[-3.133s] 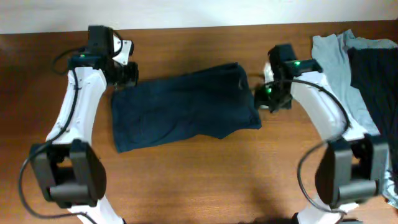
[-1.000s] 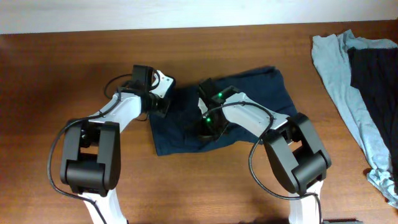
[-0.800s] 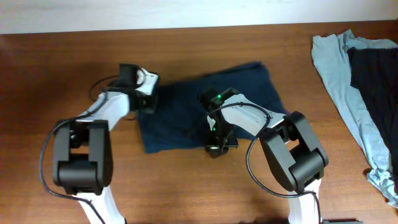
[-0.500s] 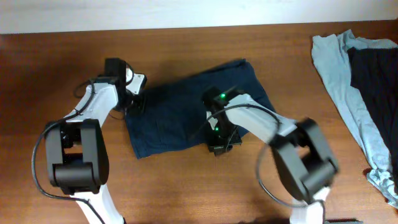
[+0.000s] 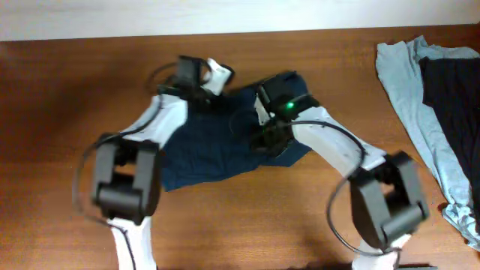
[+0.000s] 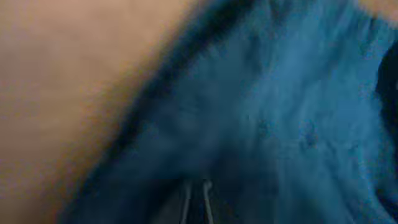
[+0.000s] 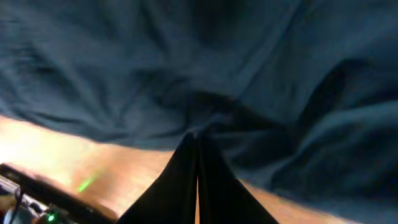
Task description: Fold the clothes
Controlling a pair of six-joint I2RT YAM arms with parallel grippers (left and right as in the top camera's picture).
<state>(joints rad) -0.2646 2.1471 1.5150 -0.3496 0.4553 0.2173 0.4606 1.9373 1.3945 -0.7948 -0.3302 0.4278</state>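
The navy garment's near corner (image 5: 298,156) lies to the right in the overhead view, so my right gripper will move that way next, smooth the wrinkles and free the fold.
The dark navy garment (image 5: 225,150) lies rumpled mid-table, and it fills the left wrist view (image 6: 280,112) and the right wrist view (image 7: 124,62). My left gripper (image 5: 205,96) is at its upper left edge; its thin fingertips (image 6: 196,198) stand together, shut on the navy cloth, though that view is blurred. My right gripper (image 5: 264,141) is over the garment's right-middle. Its dark fingers (image 7: 196,138) are pressed shut on a gathered fold, with wrinkles radiating from the tips.
A pale grey-blue garment (image 5: 401,82) and a black garment (image 5: 450,97) lie heaped at the table's right edge. Bare brown wood (image 5: 60,112) shows to the left and along the front. The two arms stand close together over the navy cloth.
My left gripper has swung right and toward the back, pulling the navy cloth's left edge with it. My right gripper has shifted slightly right and toward the back. The garment has bunched up between them.
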